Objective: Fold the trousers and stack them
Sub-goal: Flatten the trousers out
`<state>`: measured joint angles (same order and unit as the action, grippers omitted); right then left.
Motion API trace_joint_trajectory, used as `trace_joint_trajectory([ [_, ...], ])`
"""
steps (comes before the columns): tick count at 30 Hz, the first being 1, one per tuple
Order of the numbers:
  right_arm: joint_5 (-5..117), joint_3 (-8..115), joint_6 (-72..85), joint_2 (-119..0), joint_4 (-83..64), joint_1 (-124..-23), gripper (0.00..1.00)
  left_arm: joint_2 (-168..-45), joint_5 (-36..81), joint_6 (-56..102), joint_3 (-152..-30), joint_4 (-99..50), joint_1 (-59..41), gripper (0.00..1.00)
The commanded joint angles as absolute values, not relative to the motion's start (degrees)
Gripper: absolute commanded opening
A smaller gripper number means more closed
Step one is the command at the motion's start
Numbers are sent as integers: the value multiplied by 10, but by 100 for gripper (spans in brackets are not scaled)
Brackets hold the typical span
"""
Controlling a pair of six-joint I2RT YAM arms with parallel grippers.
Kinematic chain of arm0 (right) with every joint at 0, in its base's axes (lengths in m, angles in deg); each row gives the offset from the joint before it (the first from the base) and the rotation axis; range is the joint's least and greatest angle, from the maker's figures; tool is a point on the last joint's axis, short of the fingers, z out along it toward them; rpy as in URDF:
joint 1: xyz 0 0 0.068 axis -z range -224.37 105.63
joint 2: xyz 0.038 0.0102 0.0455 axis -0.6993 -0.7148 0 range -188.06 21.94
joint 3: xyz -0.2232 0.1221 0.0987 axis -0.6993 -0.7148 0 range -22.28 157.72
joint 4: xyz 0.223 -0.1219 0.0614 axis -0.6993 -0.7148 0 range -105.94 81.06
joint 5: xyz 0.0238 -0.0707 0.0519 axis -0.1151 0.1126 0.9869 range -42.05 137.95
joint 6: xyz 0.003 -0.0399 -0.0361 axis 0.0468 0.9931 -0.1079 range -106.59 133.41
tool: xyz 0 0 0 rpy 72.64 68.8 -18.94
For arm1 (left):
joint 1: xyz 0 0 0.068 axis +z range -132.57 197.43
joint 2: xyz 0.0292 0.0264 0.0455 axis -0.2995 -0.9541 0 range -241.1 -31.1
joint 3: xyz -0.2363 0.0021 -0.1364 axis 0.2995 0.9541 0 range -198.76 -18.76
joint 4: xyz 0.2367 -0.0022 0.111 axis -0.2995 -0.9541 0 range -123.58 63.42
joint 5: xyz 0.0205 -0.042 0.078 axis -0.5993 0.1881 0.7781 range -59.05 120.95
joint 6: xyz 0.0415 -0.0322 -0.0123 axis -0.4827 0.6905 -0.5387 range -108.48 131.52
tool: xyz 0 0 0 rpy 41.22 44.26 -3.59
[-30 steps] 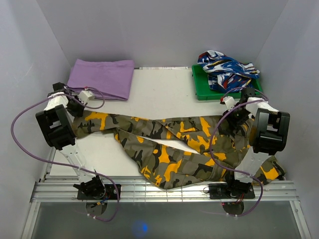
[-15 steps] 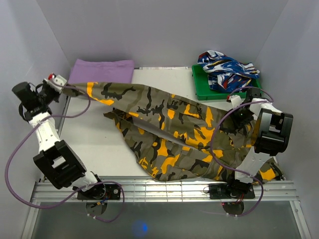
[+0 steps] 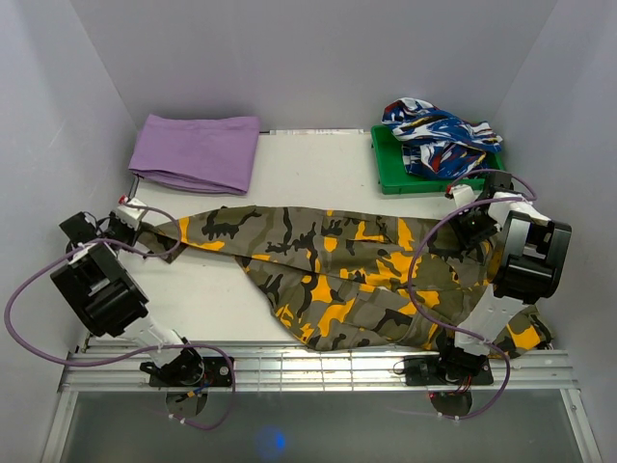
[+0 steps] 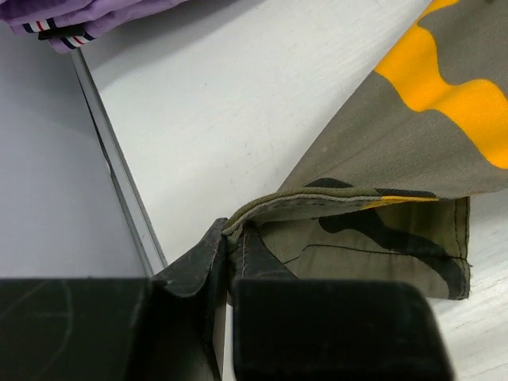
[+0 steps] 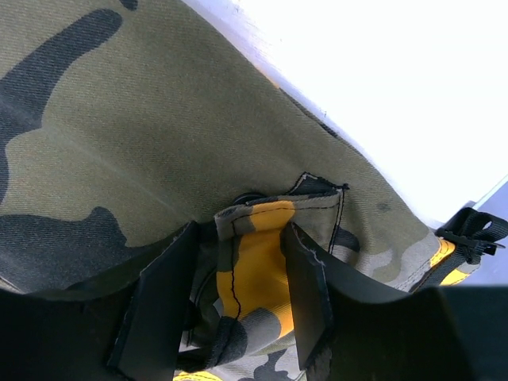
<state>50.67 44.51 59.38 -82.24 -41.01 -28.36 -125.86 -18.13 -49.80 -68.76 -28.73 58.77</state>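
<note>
The leg's far edge (image 3: 289,214) lies right of my left gripper in the top view. I will lift the hem over to it and release, so the outstretched leg gets folded.
The camouflage trousers (image 3: 337,260) lie spread across the table from the left edge to the near right corner. My left gripper (image 3: 138,227) is at the table's left edge, shut on a leg hem; in the left wrist view the jaws (image 4: 234,242) pinch the stitched hem of the trousers (image 4: 397,143). My right gripper (image 3: 469,227) is at the right side on the waist end; in the right wrist view its fingers (image 5: 238,238) close around a bunched fold of the trousers (image 5: 119,119).
A folded purple cloth (image 3: 198,152) lies at the back left and shows in the left wrist view (image 4: 79,16). A green tray (image 3: 386,174) at the back right holds a blue, white and red garment (image 3: 439,130). White walls enclose the table. A metal rail (image 3: 318,362) runs along the front.
My left arm swung the leg hem up and out to the far left, then brought it back down toward the table at the left edge. The trousers are now stretched out flatter. The right gripper barely moved.
</note>
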Motion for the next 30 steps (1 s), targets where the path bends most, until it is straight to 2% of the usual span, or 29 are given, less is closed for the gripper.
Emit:
trace_joint_trajectory([
  [1, 470, 431, 615, -834, -453, -267, 54, -1232, -175, -469, -731, -249, 588, 0],
  [6, 464, 450, 615, -846, -457, -268, 54, -1262, -162, -375, -847, -241, 559, 0],
  [11, 472, 461, 610, -845, -461, -267, 54, -1302, -173, -241, -1016, -233, 536, 0],
  [13, 481, 466, 607, -844, -469, -268, 54, -1294, -176, -241, -1029, -233, 515, 0],
  [17, 538, 482, 601, -834, -500, -267, 55, -1242, -191, -266, -997, -229, 427, 0],
  [22, 667, 516, 589, -796, -554, -269, 59, -1147, -196, -314, -891, -205, 303, 0],
  [25, 715, 537, 570, -786, -577, -269, 61, -1108, -165, -384, -829, -212, 192, 0],
  [28, 759, 562, 553, -790, -611, -270, 61, -1105, -117, -437, -789, -230, 40, 0],
  [30, 788, 572, 547, -793, -636, -271, 62, -1119, -96, -447, -778, -236, -7, 0],
])
